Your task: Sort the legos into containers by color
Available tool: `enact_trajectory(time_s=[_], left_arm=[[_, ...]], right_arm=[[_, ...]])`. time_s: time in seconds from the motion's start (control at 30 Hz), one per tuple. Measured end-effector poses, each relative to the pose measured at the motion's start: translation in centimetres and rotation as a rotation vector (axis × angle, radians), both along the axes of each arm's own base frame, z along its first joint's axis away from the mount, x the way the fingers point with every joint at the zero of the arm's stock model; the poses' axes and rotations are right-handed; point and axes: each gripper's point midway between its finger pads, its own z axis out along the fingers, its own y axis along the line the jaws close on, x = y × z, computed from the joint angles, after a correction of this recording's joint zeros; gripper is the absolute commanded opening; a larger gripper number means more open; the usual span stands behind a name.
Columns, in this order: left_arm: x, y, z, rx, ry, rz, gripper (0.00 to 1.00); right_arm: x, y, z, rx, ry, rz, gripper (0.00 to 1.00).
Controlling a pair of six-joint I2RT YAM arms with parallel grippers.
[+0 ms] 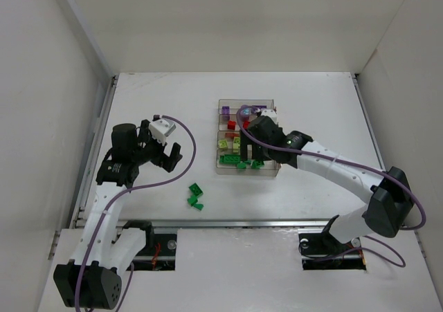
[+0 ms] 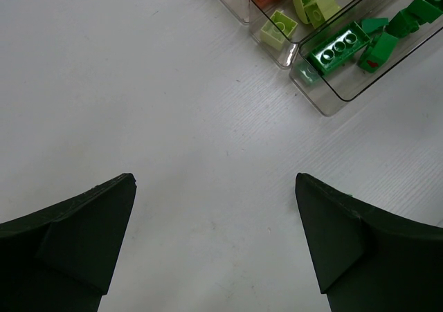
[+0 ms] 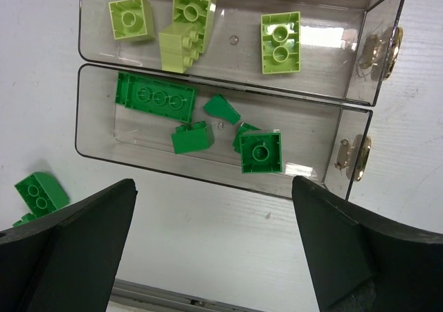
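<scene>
I should next move my right gripper to the left in the top view, back and down onto the farthest loose dark green lego (image 1: 196,189) (image 3: 42,193), because it is outside the tray.
The containers (image 1: 219,138) are four separate long clear bins side by side at mid-table. From far to near they hold purple, red, lime (image 3: 280,42) and dark green legos (image 3: 156,98). A few dark green legos (image 1: 196,196) lie loose on the table in front of the bins, one at the right wrist view's left edge (image 3: 40,191). My right gripper (image 1: 255,131) hangs open above the bins, nothing between its fingers (image 3: 214,243). My left gripper (image 1: 168,158) is open and empty over bare table left of the bins (image 2: 214,243). The bins' near corners (image 2: 325,104) show at the left wrist view's upper right.
White walls enclose the table on the left, right and back. A metal rail (image 1: 228,223) runs along the near edge by the arm bases. Purple cables loop beside both arms.
</scene>
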Motion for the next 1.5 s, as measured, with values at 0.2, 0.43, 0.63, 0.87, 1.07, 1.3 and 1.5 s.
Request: enact_trajectory(time_s=[0.2,0.43,0.63,0.87,1.07,1.3,1.5], left_arm=[[0.0,0.0,0.0,0.0,0.0,0.0,0.99],[0.0,0.0,0.0,0.0,0.0,0.0,0.99],[0.0,0.0,0.0,0.0,0.0,0.0,0.99],[0.0,0.0,0.0,0.0,0.0,0.0,0.99],[0.0,0.0,0.0,-0.003,0.002,0.002,0.99],[0.0,0.0,0.0,-0.005,0.004,0.004,0.99],[0.3,0.1,0.3,-0.028,0.007,0.044,0.99]], right_arm=[[0.0,0.0,0.0,0.0,0.0,0.0,0.99],[0.0,0.0,0.0,0.0,0.0,0.0,0.99],[-0.1,0.2,0.0,-0.001,-0.001,0.005,0.99],[-0.2,0.2,0.0,-0.002,-0.002,0.006,0.99],[-0.1,0.2,0.0,-0.002,-0.002,0.006,0.99],[-0.2,0.2,0.0,-0.002,-0.002,0.006,0.99],[-0.7,1.0,0.2,-0.017,-0.011,0.032,0.99]])
